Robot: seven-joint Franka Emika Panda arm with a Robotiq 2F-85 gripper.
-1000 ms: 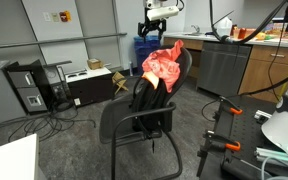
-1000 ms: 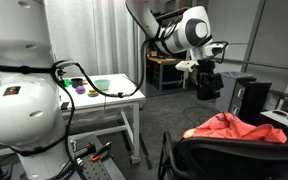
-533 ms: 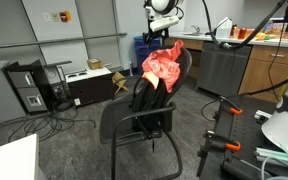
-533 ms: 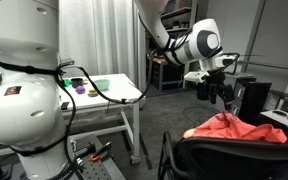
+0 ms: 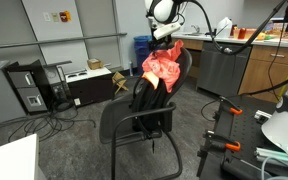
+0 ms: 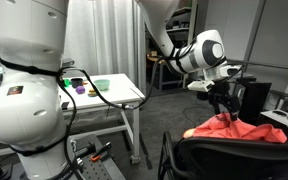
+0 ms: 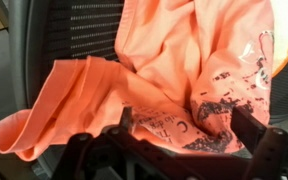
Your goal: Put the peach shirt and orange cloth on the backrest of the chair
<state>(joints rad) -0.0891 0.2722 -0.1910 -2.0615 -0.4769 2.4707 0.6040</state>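
My gripper stays low over the chair's backrest next and draws its spread fingers together. They close onto the printed top of the peach shirt [image 7: 184, 50], which lies folded between them.
The peach shirt [image 7: 184, 50], with black print, and the orange cloth [image 7: 74, 95] lie draped together over the backrest of the black mesh chair [image 5: 144, 110]. In both exterior views they show as one reddish heap [image 5: 162, 68] [image 6: 234, 128]. My gripper [image 7: 184, 125] is open, with its fingers [image 7: 124, 122] spread just above the printed part of the shirt and nothing held. It hangs close over the top of the backrest in both exterior views [image 5: 164, 33] [image 6: 222, 100].
A black cabinet [image 5: 29, 88] and low boxes stand on the floor behind the chair. A grey cabinet [image 5: 222, 68] is beside it. A white table [image 6: 109, 92] with small coloured items and the robot's white base [image 6: 24, 100] are nearby.
My gripper has moved across and down toward the chair's backrest, and is now just above the clothes. The clothes and chair have not moved.
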